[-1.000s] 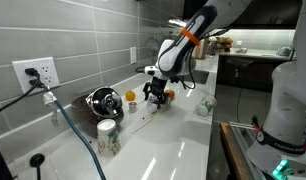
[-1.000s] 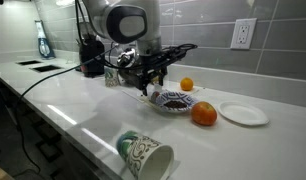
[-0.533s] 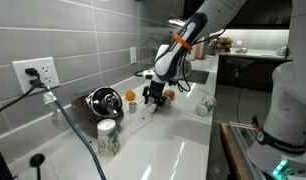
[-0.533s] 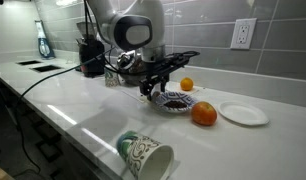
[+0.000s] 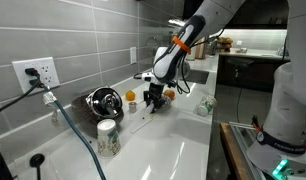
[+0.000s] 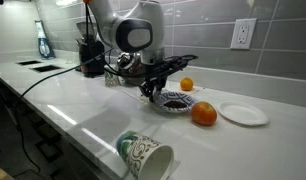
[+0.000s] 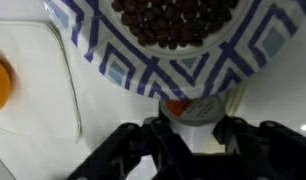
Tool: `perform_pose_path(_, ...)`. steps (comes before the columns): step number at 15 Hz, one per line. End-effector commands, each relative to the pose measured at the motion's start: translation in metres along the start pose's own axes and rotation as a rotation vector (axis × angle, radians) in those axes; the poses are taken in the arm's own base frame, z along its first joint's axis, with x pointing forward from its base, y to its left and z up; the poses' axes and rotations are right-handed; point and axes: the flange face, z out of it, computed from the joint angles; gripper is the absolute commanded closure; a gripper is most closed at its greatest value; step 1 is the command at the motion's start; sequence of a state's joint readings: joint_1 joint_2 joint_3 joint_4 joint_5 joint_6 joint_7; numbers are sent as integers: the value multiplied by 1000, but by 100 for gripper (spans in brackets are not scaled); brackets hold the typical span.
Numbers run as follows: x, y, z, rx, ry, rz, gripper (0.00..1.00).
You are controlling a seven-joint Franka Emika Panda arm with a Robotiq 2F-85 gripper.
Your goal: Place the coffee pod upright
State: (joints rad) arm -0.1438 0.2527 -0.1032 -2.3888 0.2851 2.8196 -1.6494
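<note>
I will lift the pod clear with my gripper, tilt, lower it upright and let go of it on the open counter (image 5: pixel 143 114) beside the bowl, because the bowl's rim crowds it here.
In the wrist view the coffee pod (image 7: pixel 196 106), whitish with a greyish face and a small red mark, lies right against the rim of a blue-and-white patterned bowl (image 7: pixel 133 70) of coffee beans. My gripper (image 7: pixel 193 126) is shut on the pod, with a black finger on each side of it. In both exterior views the gripper (image 5: pixel 153 98) (image 6: pixel 148 88) is down at the counter beside the bowl (image 6: pixel 176 102). The pod is a small whitish shape between the fingers there.
A tomato (image 6: pixel 203 114) and a white plate (image 6: pixel 243 113) lie just past the bowl; a small orange ball (image 6: pixel 186 85) sits near the wall. A patterned cup (image 6: pixel 145 155) lies on its side at the counter's front edge. A cable (image 5: pixel 78 130) crosses the counter.
The jaws have gone from wide open to shut on the coffee pod. The arm has leaned slightly lower toward the bowl.
</note>
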Motion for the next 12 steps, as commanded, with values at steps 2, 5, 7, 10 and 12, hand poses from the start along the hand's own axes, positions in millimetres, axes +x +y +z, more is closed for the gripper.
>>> perform_pose_path(2,7,-2,-4,-10,-34,-27,81)
perform_pose_path(5,19,-11,-4,-21,-153,-98,81)
perform_pose_path(7,23,-1,-2,-39,-251,-143,81)
perform_pose_path(10,52,5,-8,-96,-394,-209,80)
perform_pose_path(12,80,-2,-7,-129,-482,-275,80)
